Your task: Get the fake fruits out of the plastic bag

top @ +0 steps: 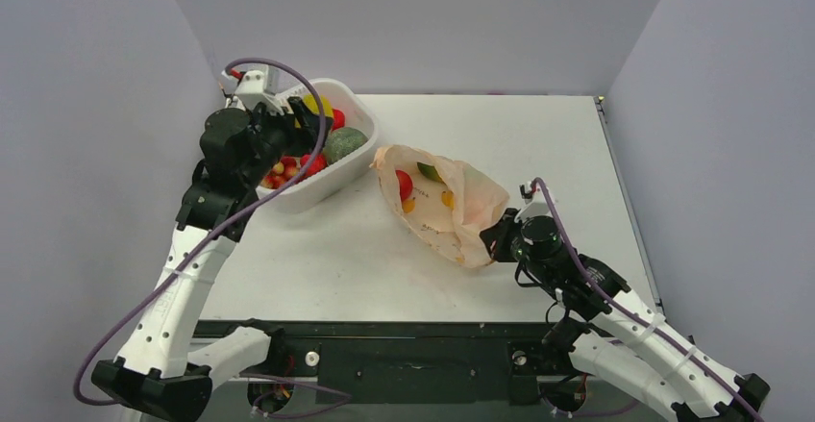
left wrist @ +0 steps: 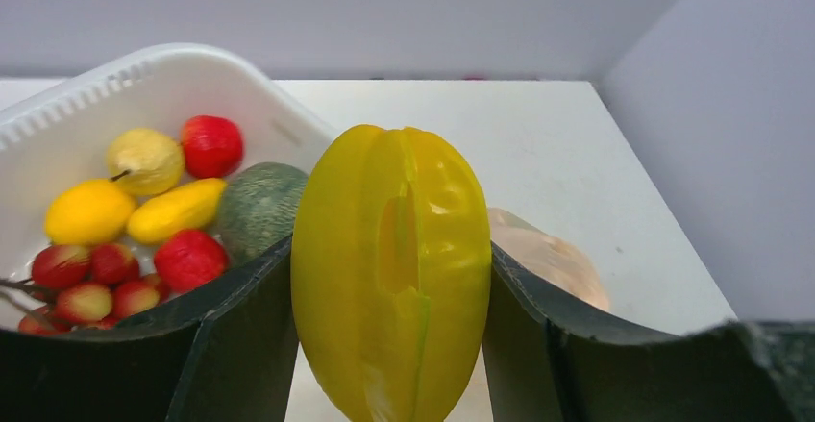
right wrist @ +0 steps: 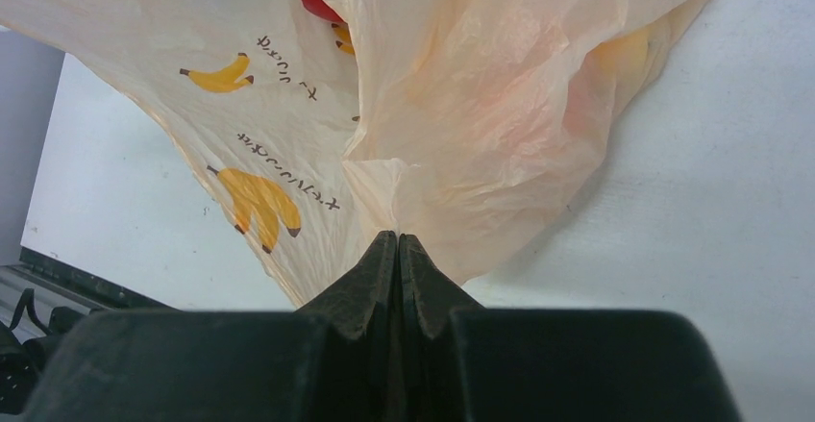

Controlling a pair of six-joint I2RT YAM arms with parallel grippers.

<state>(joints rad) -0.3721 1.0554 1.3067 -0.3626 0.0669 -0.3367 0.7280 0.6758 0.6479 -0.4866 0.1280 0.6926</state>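
The star fruit (left wrist: 392, 268) still hangs above the white basket. My left gripper will tilt down next, lower it toward the yellow fruits inside the basket and release it there.
My left gripper (top: 306, 110) is shut on a glossy yellow star fruit (left wrist: 392, 268) and holds it above the white basket (top: 354, 95). The star fruit also shows in the top view (top: 317, 105). The pale peach plastic bag (top: 447, 206) lies at the table's middle. In it show a red fruit (top: 404, 184) and a green one (top: 430, 172), and orange bananas are printed on it. My right gripper (top: 492, 237) is shut on the bag's near corner. In the right wrist view the pinched bag (right wrist: 452, 134) fans out from the gripper (right wrist: 397, 239).
The basket (left wrist: 144, 76) holds yellow (left wrist: 88, 211) and red (left wrist: 211, 145) fruits, small red-green ones and a dull dark-green round fruit (left wrist: 258, 209). Grey walls stand on the left, back and right. The table's right edge runs close to the right arm.
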